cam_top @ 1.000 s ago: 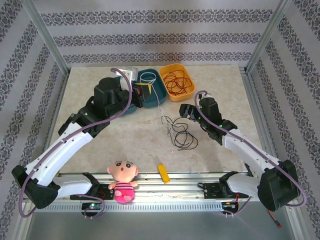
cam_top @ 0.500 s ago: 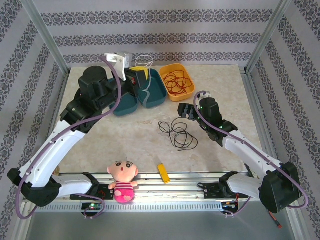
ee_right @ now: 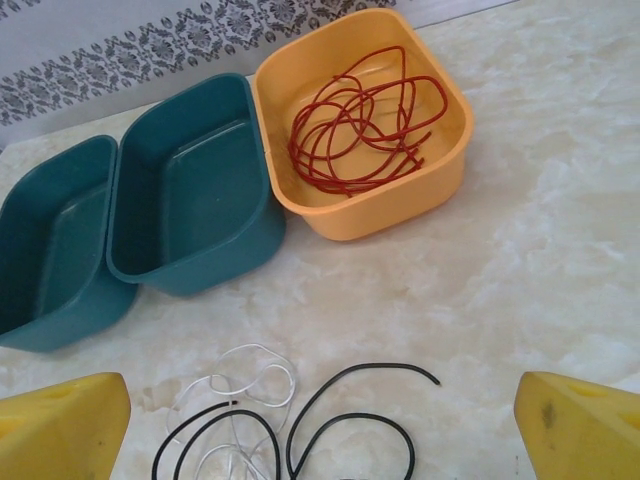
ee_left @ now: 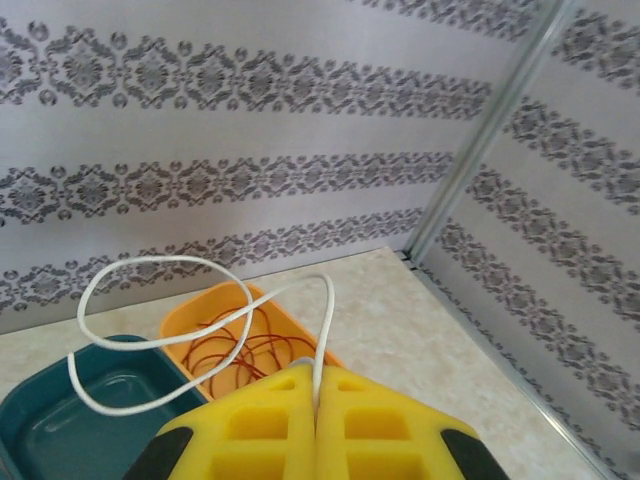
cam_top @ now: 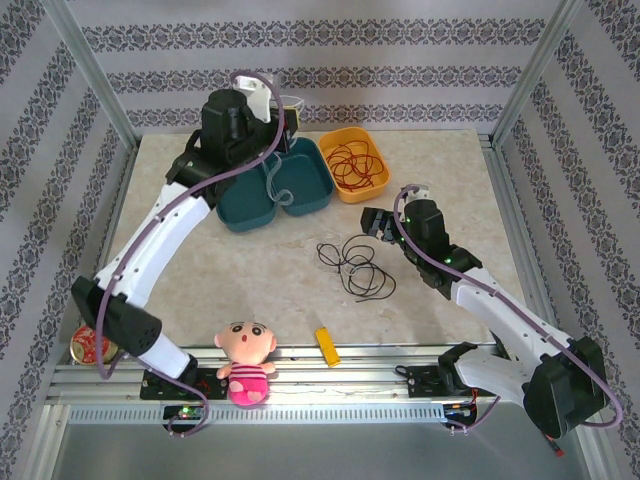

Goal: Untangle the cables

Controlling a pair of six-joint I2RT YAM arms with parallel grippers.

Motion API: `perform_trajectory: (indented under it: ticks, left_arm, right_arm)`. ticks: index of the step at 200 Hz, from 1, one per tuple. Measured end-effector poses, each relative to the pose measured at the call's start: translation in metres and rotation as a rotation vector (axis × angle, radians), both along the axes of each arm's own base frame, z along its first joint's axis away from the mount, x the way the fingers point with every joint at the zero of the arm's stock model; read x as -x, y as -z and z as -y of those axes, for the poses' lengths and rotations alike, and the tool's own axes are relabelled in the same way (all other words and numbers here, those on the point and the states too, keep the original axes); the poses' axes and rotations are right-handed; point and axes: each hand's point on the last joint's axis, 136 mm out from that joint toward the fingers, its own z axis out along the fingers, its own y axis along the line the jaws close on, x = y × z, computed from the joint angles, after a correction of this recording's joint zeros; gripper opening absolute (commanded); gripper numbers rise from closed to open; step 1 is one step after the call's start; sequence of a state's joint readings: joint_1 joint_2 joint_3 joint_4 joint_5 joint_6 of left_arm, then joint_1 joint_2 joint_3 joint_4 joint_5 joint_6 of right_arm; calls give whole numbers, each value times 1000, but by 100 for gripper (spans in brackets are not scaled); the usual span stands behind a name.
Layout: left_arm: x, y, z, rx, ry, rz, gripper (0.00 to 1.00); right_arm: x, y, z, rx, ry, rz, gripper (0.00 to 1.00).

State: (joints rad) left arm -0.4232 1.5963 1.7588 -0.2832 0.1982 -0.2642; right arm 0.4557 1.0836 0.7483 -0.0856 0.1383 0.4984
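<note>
My left gripper needs to tilt its fingers down next, lower over the teal bin beside the orange one and let go of the white cable (cam_top: 271, 178), because that teal bin is empty.
My left gripper (cam_top: 288, 118) is raised high over the back bins, shut on a white cable (cam_top: 271, 178) that hangs down into a teal bin (cam_top: 318, 192). In the left wrist view the yellow fingers (ee_left: 260, 420) pinch that white cable (ee_left: 325, 320), which loops out ahead. Loose black cables (cam_top: 358, 268) and a thin white one (ee_right: 245, 385) lie tangled mid-table. My right gripper (cam_top: 372, 222) hovers just right of them, open and holding nothing; in its wrist view the black cable (ee_right: 350, 425) lies between the spread fingertips (ee_right: 70, 425). Red cables (ee_right: 360, 125) fill the orange bin (ee_right: 440, 180).
A second teal bin (cam_top: 235, 210) stands left of the first. A doll (cam_top: 245, 360) and a small yellow block (cam_top: 326, 345) lie at the table's near edge. A round tin (cam_top: 88, 346) sits at the near left. Patterned walls and metal posts enclose the table.
My left arm has moved a little up and back above the bins, carrying the white cable. The black cables stay on the table. The right arm has barely moved.
</note>
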Motion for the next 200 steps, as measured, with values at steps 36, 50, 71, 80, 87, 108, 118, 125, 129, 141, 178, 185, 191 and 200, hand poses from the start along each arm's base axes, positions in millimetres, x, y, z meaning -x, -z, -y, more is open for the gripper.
perform_trajectory:
  ticks: [36, 50, 71, 80, 87, 108, 118, 125, 129, 141, 178, 185, 191, 200]
  left_arm:
    - [-35, 30, -12, -34, -44, -45, 0]
    - [-46, 42, -17, -50, -58, -59, 0]
    - [-61, 60, -23, -69, -76, -82, 0]
    - [-68, 68, -25, -78, -81, -89, 0]
    - [-72, 74, -24, -85, -80, -97, 0]
    - [-86, 96, -22, -105, -82, -125, 0]
    - [-91, 106, -20, -112, -80, -142, 0]
    - [-94, 114, -19, -117, -80, -154, 0]
    - [-96, 118, -19, -119, -79, -160, 0]
    - [-100, 129, -17, -126, -76, -180, 0]
    - [-111, 157, -12, -140, -69, -223, 0]
    - [-113, 160, -11, -141, -68, -228, 0]
    - [-115, 162, -11, -142, -68, -229, 0]
    - [-117, 166, -10, -143, -68, -235, 0]
  right_arm:
    - [2, 3, 6, 7, 28, -10, 98]
    - [2, 3, 7, 3, 37, -11, 98]
    - [1, 4, 10, 1, 50, -17, 98]
    - [2, 5, 12, 4, 57, -23, 98]
    - [2, 7, 13, 7, 62, -29, 98]
    - [4, 9, 16, 8, 82, -43, 98]
    - [6, 7, 19, 4, 90, -41, 98]
    - [6, 5, 21, 0, 98, -35, 98]
    - [6, 4, 21, -2, 99, -31, 98]
    - [7, -1, 25, -4, 112, -19, 98]
    - [13, 1, 32, 6, 133, -24, 98]
    - [15, 3, 33, 10, 134, -29, 98]
    - [15, 4, 34, 13, 136, -32, 98]
    - [16, 5, 35, 16, 138, -38, 98]
